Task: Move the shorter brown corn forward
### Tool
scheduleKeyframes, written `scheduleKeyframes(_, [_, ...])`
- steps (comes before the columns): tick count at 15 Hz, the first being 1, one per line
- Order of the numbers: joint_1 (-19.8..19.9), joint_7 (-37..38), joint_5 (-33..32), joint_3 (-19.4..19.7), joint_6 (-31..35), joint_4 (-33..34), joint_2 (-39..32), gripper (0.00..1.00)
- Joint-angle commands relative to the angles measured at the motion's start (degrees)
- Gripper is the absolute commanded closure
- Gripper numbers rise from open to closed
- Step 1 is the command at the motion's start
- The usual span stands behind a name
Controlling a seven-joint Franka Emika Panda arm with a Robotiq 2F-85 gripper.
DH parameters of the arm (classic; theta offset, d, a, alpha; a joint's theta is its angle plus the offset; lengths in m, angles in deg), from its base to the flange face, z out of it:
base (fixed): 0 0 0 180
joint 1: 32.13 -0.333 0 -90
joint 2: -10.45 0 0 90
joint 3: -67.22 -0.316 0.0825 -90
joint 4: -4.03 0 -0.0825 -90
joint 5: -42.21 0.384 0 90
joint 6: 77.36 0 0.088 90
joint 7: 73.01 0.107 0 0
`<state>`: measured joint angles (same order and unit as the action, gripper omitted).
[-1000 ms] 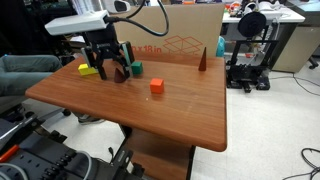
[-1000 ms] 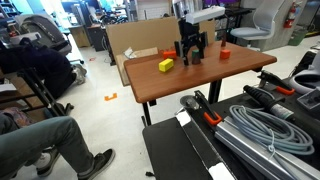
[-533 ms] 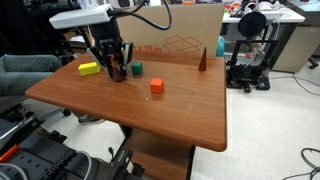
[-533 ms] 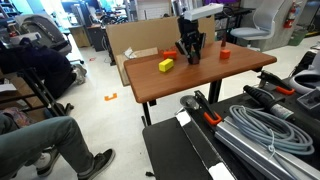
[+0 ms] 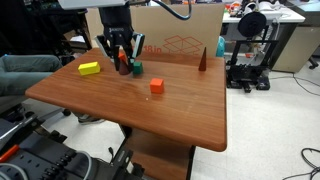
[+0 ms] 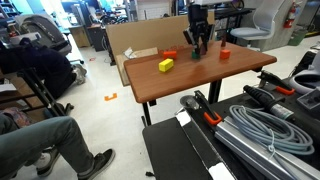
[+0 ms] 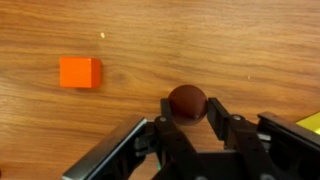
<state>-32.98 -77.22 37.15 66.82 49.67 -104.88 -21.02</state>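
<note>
The gripper lifts past the green block [image 5: 137,68] next, then lowers the shorter brown cone onto the wood between the block and the taller brown cone.
The shorter brown corn [image 7: 187,100], a squat dark reddish-brown cone, sits between my two fingers in the wrist view. My gripper [image 7: 187,110] is shut on it from both sides. In both exterior views the gripper [image 5: 122,64] [image 6: 198,46] points straight down over the back part of the wooden table [image 5: 150,115], beside a green block [image 5: 137,68]. There the fingers mostly hide the corn. I cannot tell whether it rests on the wood or hangs just above it.
A yellow block [image 5: 89,68] [image 6: 166,64] lies at one side of the gripper. An orange block [image 5: 157,86] [image 7: 80,72] lies nearer the table's middle. A taller, slimmer brown cone [image 5: 204,58] stands at the back edge before a cardboard box [image 5: 180,40].
The jaws have closed on the shorter brown corn. The gripper has shifted with it away from the yellow block, toward the green block.
</note>
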Motion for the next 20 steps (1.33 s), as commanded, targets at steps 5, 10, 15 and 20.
scheduleKeyframes(5, [3.42,-0.22,3.45,1.04,-11.94,10.73,-0.85,0.84])
scheduleKeyframes(10, [3.68,-2.00,0.20,2.37,-11.00,18.30,-6.81,0.84])
scheduleKeyframes(15, [4.38,-4.80,-0.92,2.45,-12.33,27.75,-15.24,0.84])
scheduleKeyframes(20, [5.03,-7.51,-0.50,2.01,-15.18,36.99,-22.63,0.84])
